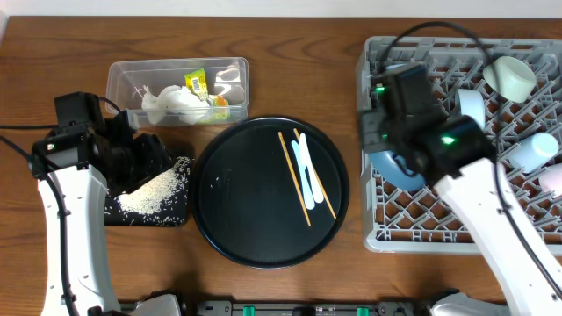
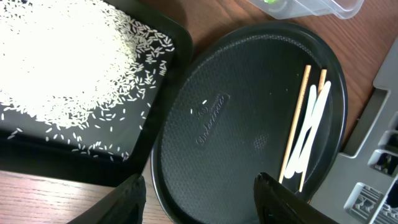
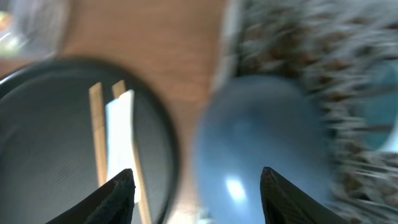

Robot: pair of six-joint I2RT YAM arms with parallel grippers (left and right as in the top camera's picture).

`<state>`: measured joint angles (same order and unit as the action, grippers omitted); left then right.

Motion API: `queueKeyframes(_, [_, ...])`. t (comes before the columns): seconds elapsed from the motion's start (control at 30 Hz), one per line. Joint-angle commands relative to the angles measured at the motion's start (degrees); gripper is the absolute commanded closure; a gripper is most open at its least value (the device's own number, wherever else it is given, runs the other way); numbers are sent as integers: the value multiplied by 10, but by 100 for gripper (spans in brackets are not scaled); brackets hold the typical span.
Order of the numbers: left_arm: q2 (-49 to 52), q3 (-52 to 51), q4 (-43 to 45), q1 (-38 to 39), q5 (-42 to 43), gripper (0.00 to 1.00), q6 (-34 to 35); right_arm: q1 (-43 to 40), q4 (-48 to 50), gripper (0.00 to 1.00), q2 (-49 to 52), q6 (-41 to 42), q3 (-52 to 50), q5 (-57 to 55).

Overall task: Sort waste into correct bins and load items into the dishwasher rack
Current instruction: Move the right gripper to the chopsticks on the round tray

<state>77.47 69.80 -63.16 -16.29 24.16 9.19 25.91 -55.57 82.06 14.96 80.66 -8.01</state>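
The rice-side chopstick [image 3: 98,134] lies clear of the cutlery, below and to the left in the overhead view, so next my right gripper will lower that way onto it.
The grey dishwasher rack [image 1: 413,219] stands at the right with a blue bowl [image 1: 392,168] at its left edge and white cups [image 1: 512,75] further in. The blue bowl also shows in the right wrist view [image 3: 261,143], blurred. My right gripper [image 3: 196,186] is open and empty above the rack's left edge. A white knife, a light blue knife [image 1: 306,167] and two chopsticks [image 1: 294,178] lie on the round black tray [image 1: 228,211]. Rice [image 1: 156,189] lies on the shallow black tray [image 1: 176,215]. My left gripper [image 2: 199,196] is open and empty above the gap between both trays. The clear tub [image 1: 123,75] holds napkins [image 1: 171,105] and the wrapper [image 1: 197,82].
The round black tray [image 2: 211,124] lies between the rice tray [image 2: 168,68] and the rack, close to both. The clear tub sits behind them at the back left. Bare wood table shows along the front and back edges.
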Motion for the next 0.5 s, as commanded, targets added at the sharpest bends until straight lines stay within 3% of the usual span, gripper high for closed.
queueKeyframes(0.0, [-3,-2,1,0,-9,43,-3,39,-4,40,37,-9,2,72])
queueKeyframes(0.23, [-3,-4,5,0,-9,42,-3,110,10,42,125,-3,2,69])
queueKeyframes(0.47, [-3,-7,6,0,-9,43,-3,129,22,48,215,58,2,88])
